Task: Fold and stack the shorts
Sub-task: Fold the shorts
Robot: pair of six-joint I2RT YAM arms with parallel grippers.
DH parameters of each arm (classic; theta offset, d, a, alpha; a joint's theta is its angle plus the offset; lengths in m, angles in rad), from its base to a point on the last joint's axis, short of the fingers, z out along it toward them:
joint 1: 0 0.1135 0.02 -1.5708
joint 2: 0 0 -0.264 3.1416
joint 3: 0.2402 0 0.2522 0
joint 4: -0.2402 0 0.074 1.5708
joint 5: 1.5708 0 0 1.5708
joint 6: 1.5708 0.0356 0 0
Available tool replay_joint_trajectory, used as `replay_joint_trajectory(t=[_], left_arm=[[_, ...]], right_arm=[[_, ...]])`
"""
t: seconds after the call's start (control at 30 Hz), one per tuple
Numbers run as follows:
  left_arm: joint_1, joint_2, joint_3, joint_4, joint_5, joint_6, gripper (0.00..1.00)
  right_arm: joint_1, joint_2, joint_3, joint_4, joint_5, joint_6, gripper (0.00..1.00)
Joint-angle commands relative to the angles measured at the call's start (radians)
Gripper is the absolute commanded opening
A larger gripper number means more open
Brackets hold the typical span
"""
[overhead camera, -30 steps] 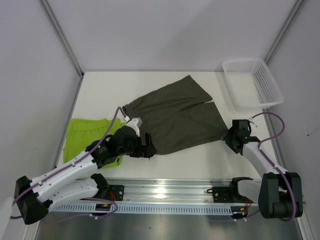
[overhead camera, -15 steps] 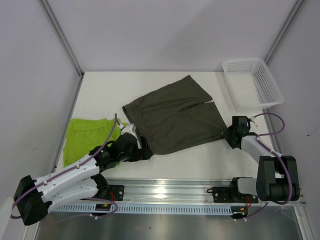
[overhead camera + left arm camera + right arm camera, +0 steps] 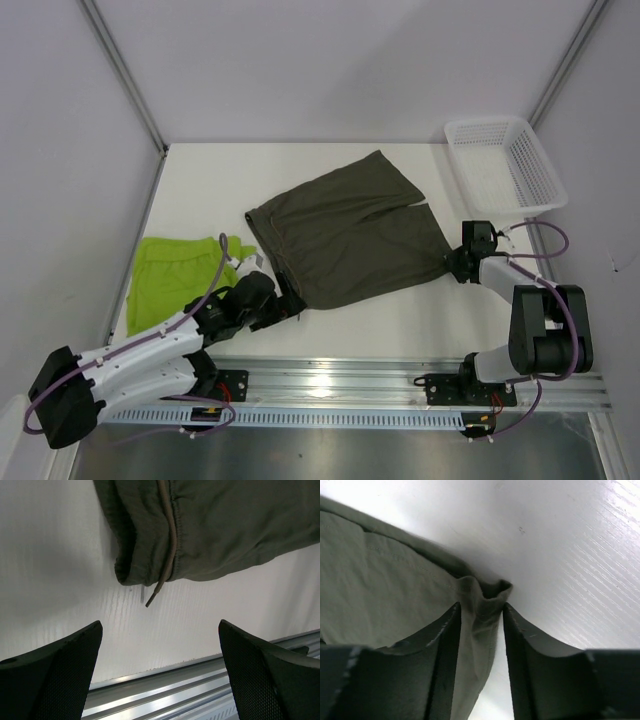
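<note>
My left gripper comes down onto the olive waistband's near corner next, narrowing its wide-open fingers, since the corner lies below it and ahead of its fingers.
The dark olive-grey shorts lie spread flat mid-table. The lime green shorts lie folded at the left, partly under my left arm. My left gripper stands wide open just short of the olive waistband's near corner. In the left wrist view that corner and its drawstring tip lie ahead of the gripper, which holds nothing. My right gripper is at the olive shorts' right leg corner. In the right wrist view the gripper straddles the bunched hem corner, jaws narrowed, a sliver of table showing beside the cloth.
A white mesh basket stands at the back right corner. The metal rail runs along the near table edge, close below the left gripper. Grey walls enclose the table on three sides.
My left gripper has moved down toward the waistband, staying open. The right gripper has slid up to the leg corner and its jaws have narrowed around the cloth.
</note>
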Motion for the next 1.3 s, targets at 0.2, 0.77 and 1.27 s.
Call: replay_joint_trajectory(t=[0.2, 0.77, 1.27], left_arm=[[-0.004, 0.082, -0.025, 0.114, -0.026, -0.167, 0.99], [-0.007, 0.257, -0.044, 0.24, -0.135, -0.39, 0.79], [-0.044, 0.34, -0.078, 0.209, -0.253, -0.545, 0.64]], right_arm=[[-0.002, -0.001, -0.024, -0.069, 0.063, 0.041, 0.0], [0.02, -0.234, -0.114, -0.12, 0.089, 0.063, 0.0], [0.023, -0.363, -0.128, -0.199, 0.091, 0.058, 0.0]])
